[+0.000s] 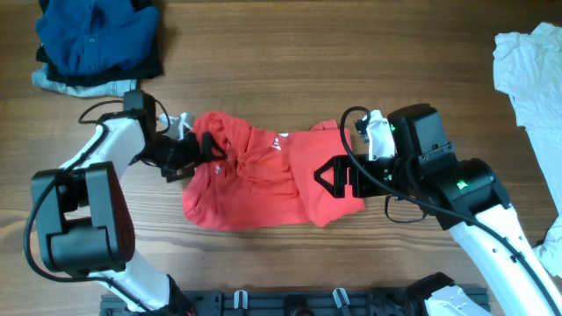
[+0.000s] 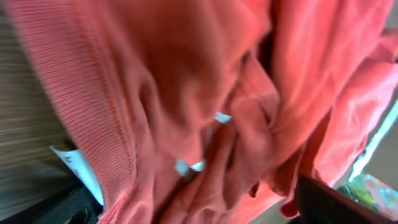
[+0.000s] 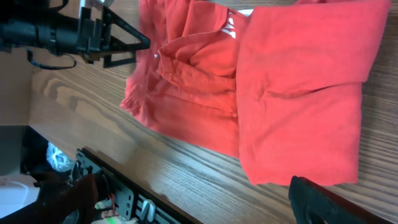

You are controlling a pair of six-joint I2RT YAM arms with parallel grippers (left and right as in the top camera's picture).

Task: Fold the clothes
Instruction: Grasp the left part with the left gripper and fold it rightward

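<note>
The robot's left gripper needs to move farther right and a little lower next, then close its spread fingers around the heap [image 1: 209,163] [image 2: 183,200] beside the shirt's stitched edge, because the red cloth still lies ahead of the open fingertips.
The red T-shirt [image 1: 263,180] lies crumpled and partly folded on the wooden table, with a bit of white print [image 1: 279,140] showing near its top. My left gripper [image 1: 200,156] is at the shirt's left edge. Its jaws are spread, and blurred red cloth [image 2: 186,93] fills the space between them in the left wrist view [image 2: 205,208]. My right gripper [image 1: 327,175] hovers over the shirt's folded right part. It is open and empty, with the shirt below its fingers [image 3: 193,205]. The right wrist view shows the shirt [image 3: 280,81] and the left gripper [image 3: 134,43].
A pile of blue and dark clothes [image 1: 97,39] sits at the back left corner. A white garment [image 1: 531,70] lies at the right edge. A black rail [image 1: 290,303] runs along the front edge of the table.
</note>
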